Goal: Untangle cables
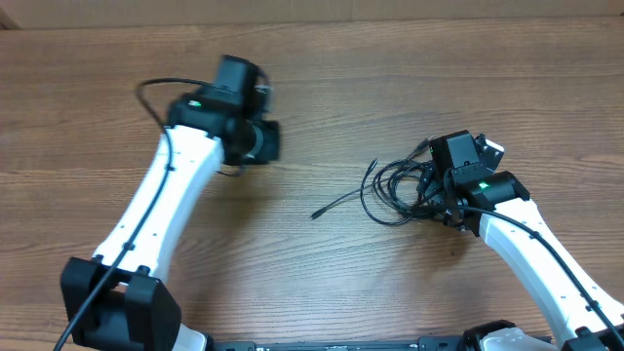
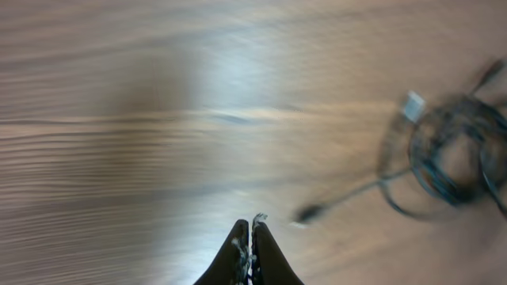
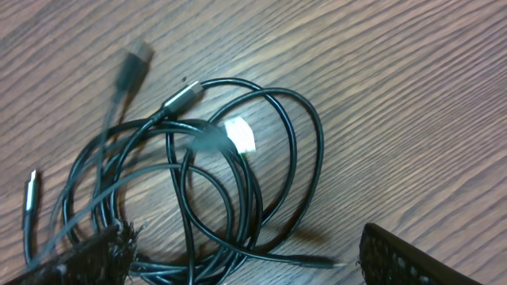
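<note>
Next, my left gripper moves over the table's bare wood toward the loose end of the cables and opens its empty fingers, because that end lies clear of the loops.
The cables (image 1: 395, 185) are thin black cords lying in loose tangled loops on the wooden table (image 1: 322, 88), right of centre. One straight end (image 1: 336, 203) trails out to the left. My right gripper (image 1: 434, 195) hovers at the right edge of the tangle. In the right wrist view the right gripper (image 3: 245, 265) is open, its fingers (image 3: 416, 261) wide apart, with several strands of the cables (image 3: 238, 166) on the table between them. A white tag (image 3: 240, 134) and a silvery plug (image 3: 184, 95) show on the loops. My left gripper (image 2: 251, 231) is shut and empty, well left of the cables (image 2: 451, 150).
The left arm (image 1: 175, 195) crosses the left half of the table, its own thick black cable (image 1: 151, 97) arching behind it. The right arm (image 1: 531, 244) comes in from the lower right. Bare wood lies between the two grippers.
</note>
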`<state>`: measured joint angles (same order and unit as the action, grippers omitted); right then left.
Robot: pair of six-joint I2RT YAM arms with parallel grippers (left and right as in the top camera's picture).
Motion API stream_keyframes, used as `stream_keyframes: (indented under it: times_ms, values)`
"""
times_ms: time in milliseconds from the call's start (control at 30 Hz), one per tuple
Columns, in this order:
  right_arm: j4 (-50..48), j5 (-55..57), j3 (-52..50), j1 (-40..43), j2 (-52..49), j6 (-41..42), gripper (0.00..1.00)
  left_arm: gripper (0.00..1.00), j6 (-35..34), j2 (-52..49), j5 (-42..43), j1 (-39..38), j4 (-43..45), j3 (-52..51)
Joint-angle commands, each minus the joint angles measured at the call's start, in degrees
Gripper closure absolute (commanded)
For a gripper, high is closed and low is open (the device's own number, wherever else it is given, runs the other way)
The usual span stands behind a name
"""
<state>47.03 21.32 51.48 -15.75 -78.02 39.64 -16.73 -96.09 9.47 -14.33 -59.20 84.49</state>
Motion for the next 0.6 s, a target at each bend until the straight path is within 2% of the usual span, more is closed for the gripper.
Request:
stream_keyframes:
  times_ms: [0, 167, 267, 333, 433, 500, 567]
  values:
    - [-0.2, 3.2, -0.1, 0.1, 0.3, 1.1, 0.12, 0.96, -0.1, 2.3, -4.3, 3.8, 0.0, 1.6]
    - [0.0, 0.8, -0.1, 0.1, 0.3, 0.7, 0.05, 0.96, 3.5, 2.3, 11.5, 4.6, 2.0, 1.6]
    - [0.7, -0.8, 0.2, 0.1, 0.5, 0.7, 0.03, 0.96, 6.2, 2.1, 16.0, 2.0, 3.6, 1.6]
    - [1.8, -2.1, 1.6, 0.1, 1.2, 0.2, 0.00, 0.80, 7.8, 1.9, 15.8, -0.5, 4.5, 1.6]
    - [4.9, -3.6, 6.0, 0.1, 3.3, -4.2, 0.00, 0.49, 10.6, 1.3, 15.2, -5.5, 7.2, 1.6]
    - [7.5, -3.4, 8.9, 0.3, 4.5, -4.3, 0.00, 0.43, 11.0, 0.9, 13.9, -7.9, 9.2, 1.6]
    - [10.2, -3.7, 11.6, 1.2, 5.8, -4.0, 0.00, 0.40, 11.0, 0.3, 11.6, -10.3, 11.5, 1.5]
